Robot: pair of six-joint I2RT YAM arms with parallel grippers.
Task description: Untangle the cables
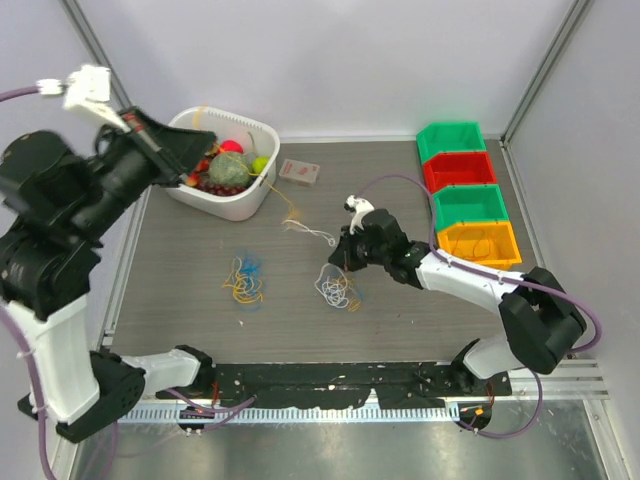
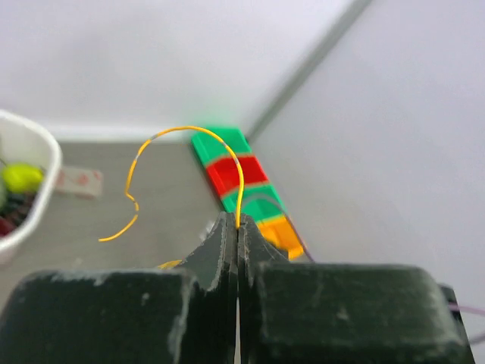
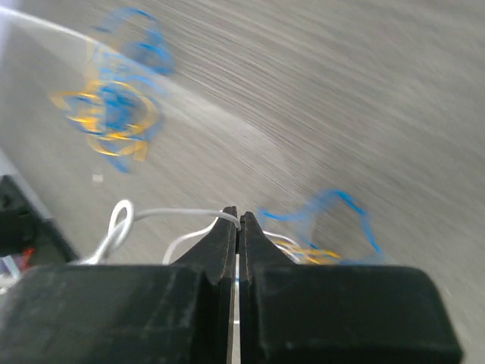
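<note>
I will next pull my right gripper to the right in the top view, over the bare tabletop beside the tangle, and then let go, because the white cable [image 3: 167, 213] meets the piece of yellow cable.
My left gripper [image 1: 200, 145] is raised high beside the white basket and is shut on a thin yellow cable [image 2: 189, 129], which arcs up from its tips [image 2: 238, 221]. A yellow strand [image 1: 278, 197] runs down from the basket to the table. My right gripper [image 1: 340, 262] is low over the table and shut on a white cable [image 3: 167, 213] at its tips [image 3: 239, 220]. Just in front of it lies a tangle of white, blue and yellow cables [image 1: 338, 290]. A second tangle of yellow and blue cables [image 1: 245, 280] lies to the left; it also shows in the right wrist view [image 3: 114, 114].
The white basket [image 1: 250, 205] with fruit stands at the back left. A small white card box [image 1: 299, 172] lies beside it. A row of green, red, green and orange bins [image 1: 465, 205] lines the right edge. Purple-grey hoses run along the right arm.
</note>
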